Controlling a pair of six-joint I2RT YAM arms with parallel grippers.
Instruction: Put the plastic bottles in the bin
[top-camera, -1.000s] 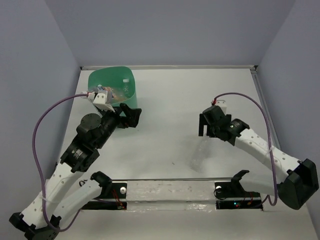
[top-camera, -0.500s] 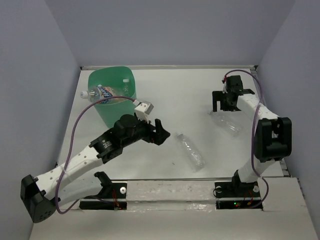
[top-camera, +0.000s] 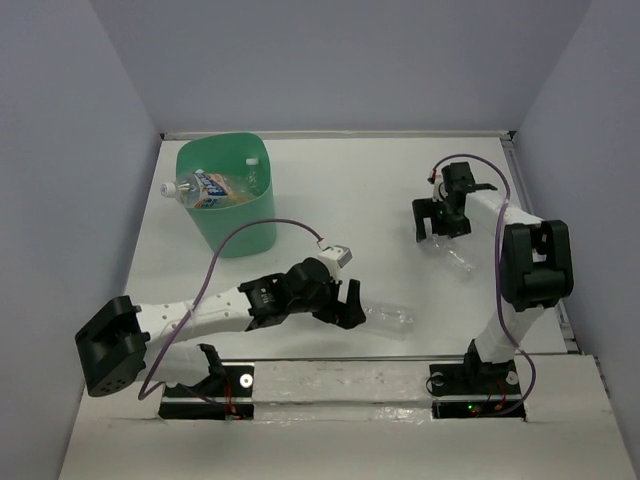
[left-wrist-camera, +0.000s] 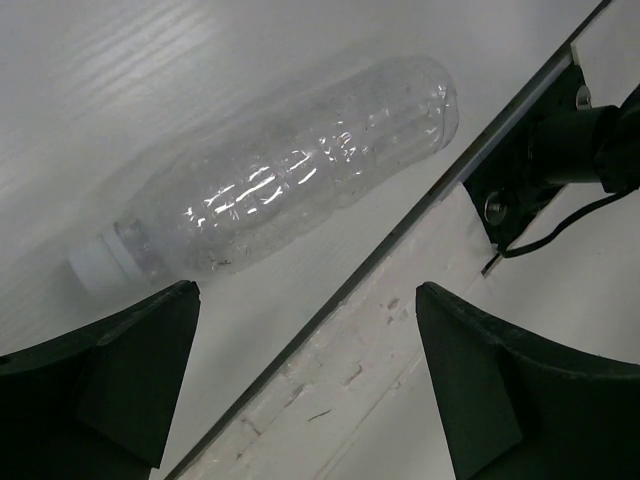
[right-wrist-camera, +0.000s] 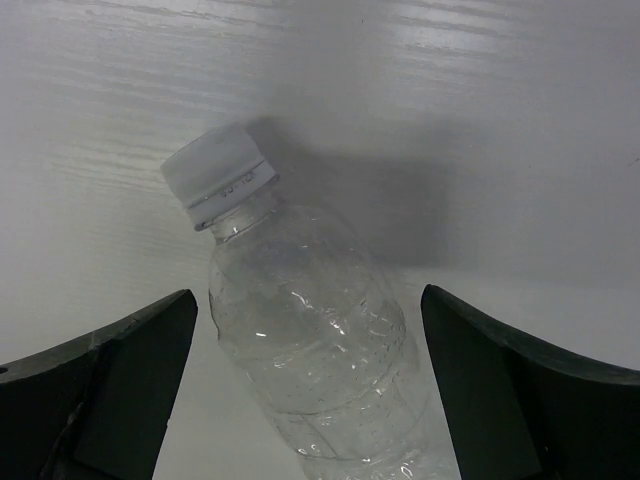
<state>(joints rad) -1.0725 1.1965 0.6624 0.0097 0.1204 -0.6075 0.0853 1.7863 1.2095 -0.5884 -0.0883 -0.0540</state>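
The clear bottle has a finger on either side of it, so next I need to pull my right gripper back past the bottle's upper part and close on its upper body (top-camera: 442, 250) (right-wrist-camera: 328, 380).
The mint-green bin (top-camera: 228, 205) stands at the far left with bottles inside, and a blue-white labelled bottle (top-camera: 193, 184) lies across its rim. A clear bottle (top-camera: 390, 318) (left-wrist-camera: 290, 185) lies on its side near the front edge, white cap (left-wrist-camera: 98, 266) to the left in the left wrist view. My left gripper (top-camera: 350, 303) (left-wrist-camera: 305, 380) is open just short of it, with nothing between its fingers. Another clear bottle (top-camera: 455, 255) (right-wrist-camera: 310, 340) with a white cap (right-wrist-camera: 215, 170) lies at the right. My right gripper (top-camera: 437, 220) (right-wrist-camera: 310, 395) is open, with a finger on either side of it.
A pale rail (top-camera: 340, 375) with both arm bases runs along the table's front edge, right beside the near bottle. Grey walls close in the table on the left, back and right. The right arm's purple cable (top-camera: 470, 165) loops above its wrist.
The left arm has swung from the bin down to the near middle bottle, leaving a labelled bottle on the bin's rim. The right gripper has opened fully and shifted over its bottle.
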